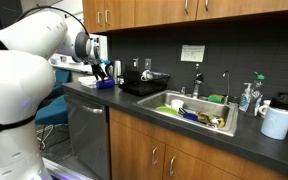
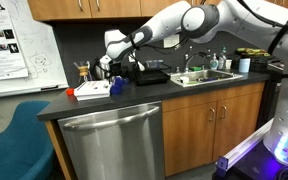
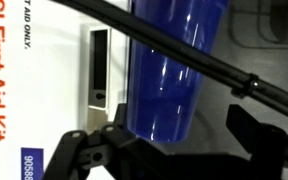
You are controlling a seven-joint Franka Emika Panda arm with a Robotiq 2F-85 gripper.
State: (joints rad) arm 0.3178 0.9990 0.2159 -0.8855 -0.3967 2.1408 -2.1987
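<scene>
The robot's gripper will next move down, open, around the blue cup and close its fingers on the cup's sides, because the cup is below, between the spread fingers.
A translucent blue cup (image 3: 169, 75) lies on its side on the dark counter (image 3: 219, 110), right beside a white first aid kit box (image 3: 44, 80). My gripper (image 3: 179, 140) hangs just over the cup, open, with its black fingers (image 3: 94, 150) spread wide on either side and no contact visible. In both exterior views the arm reaches to the counter's end, where the gripper (image 2: 117, 74) sits above the blue cup (image 2: 116, 88) next to the kit (image 2: 91, 91). From the other side the gripper (image 1: 102, 70) partly hides the cup (image 1: 106, 84).
A black tray (image 1: 144, 85) lies beside the cup. A steel sink (image 1: 170, 101) holds several dishes, with soap bottles (image 1: 247, 97) and a light blue container (image 1: 277, 121) beyond. A dishwasher (image 2: 114, 145) sits below; a blue chair (image 2: 9, 140) and whiteboard (image 2: 14, 45) stand nearby.
</scene>
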